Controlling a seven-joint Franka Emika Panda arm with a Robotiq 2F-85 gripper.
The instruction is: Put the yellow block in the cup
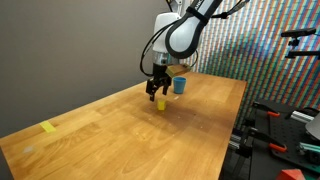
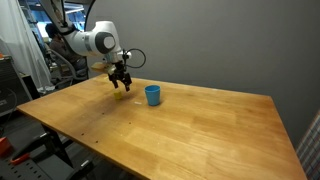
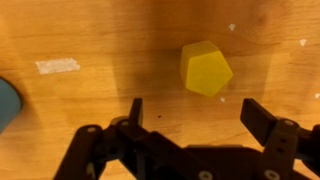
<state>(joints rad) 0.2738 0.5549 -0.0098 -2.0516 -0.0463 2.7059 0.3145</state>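
I should lower my gripper next, turning it slightly, and bring its open fingers around the yellow block [image 1: 160, 102] [image 3: 205, 68], because it is below the gripper, just beyond the ends of the fingers.
The yellow block [image 3: 205, 68] lies on the wooden table, just beyond the gap between my fingers in the wrist view. My gripper [image 3: 200, 115] is open and empty and hovers just above the block. In both exterior views the gripper [image 1: 158, 90] [image 2: 121, 82] hangs close over the block [image 1: 160, 102], which is plainly visible just below the fingers in both of them. The blue cup [image 1: 180, 86] [image 2: 153, 95] stands upright on the table a short way beside the gripper. Its rim shows at the left edge of the wrist view [image 3: 8, 105].
The wooden table [image 1: 120, 140] [image 2: 190, 130] has a flat yellow tape patch [image 1: 49, 127] near one corner and a small white tape strip [image 3: 57, 66] near the block. Equipment stands beyond the table edges [image 1: 285, 120] [image 2: 20, 80].
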